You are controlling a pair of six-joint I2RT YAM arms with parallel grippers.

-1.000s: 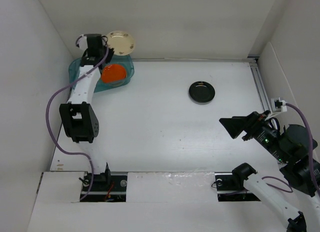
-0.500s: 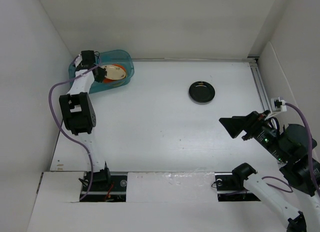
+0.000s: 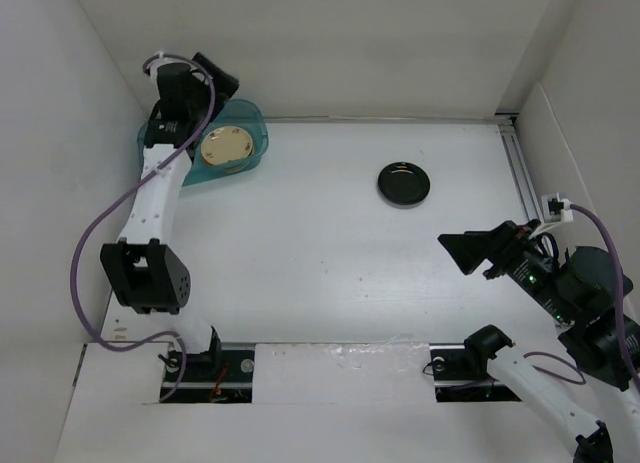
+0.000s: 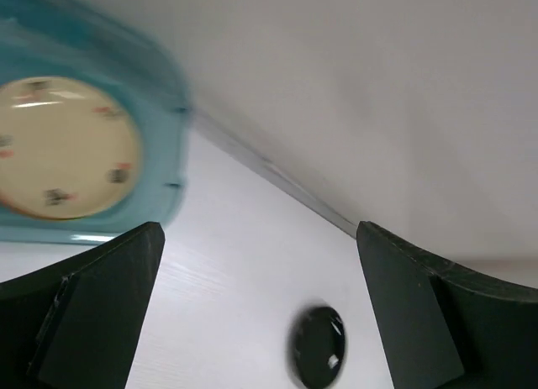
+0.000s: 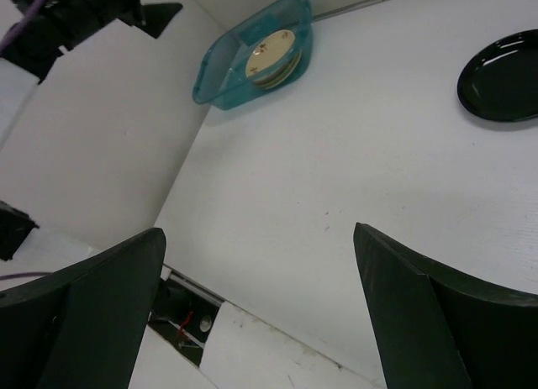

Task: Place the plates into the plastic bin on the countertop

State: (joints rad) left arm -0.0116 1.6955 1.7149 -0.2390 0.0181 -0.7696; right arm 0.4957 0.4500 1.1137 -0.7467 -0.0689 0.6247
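Observation:
The black plate is outside the bin. My left gripper needs to swing to the right in the top view and down onto the black plate's bin-side rim (image 3: pixel 381 184).
The teal plastic bin (image 3: pixel 160 143) stands in the countertop's far left corner with a cream plate (image 3: pixel 225 146) lying flat on top inside it. My left gripper (image 3: pixel 220 81) hangs above the bin's back edge, open and empty. In the left wrist view the gripper (image 4: pixel 259 263) frames the bin (image 4: pixel 172 103), the cream plate (image 4: pixel 63 145) and a blurred black plate (image 4: pixel 318 347). That glossy black plate (image 3: pixel 404 183) lies alone on the white countertop (image 3: pixel 320 253), right of centre. My right gripper (image 3: pixel 456 251) hovers open and empty near the right side, well short of it.
White walls close in the left, back and right sides. A metal rail (image 3: pixel 520 168) runs along the right edge. The right wrist view shows the bin (image 5: pixel 220 78), the cream plate (image 5: pixel 271 51), the black plate (image 5: pixel 504 86) and the arm-base slots (image 5: pixel 181 313).
The left gripper lowered the cream plate into the bin onto an orange plate, opened, let it go and lifted away toward the back. The right arm stayed still.

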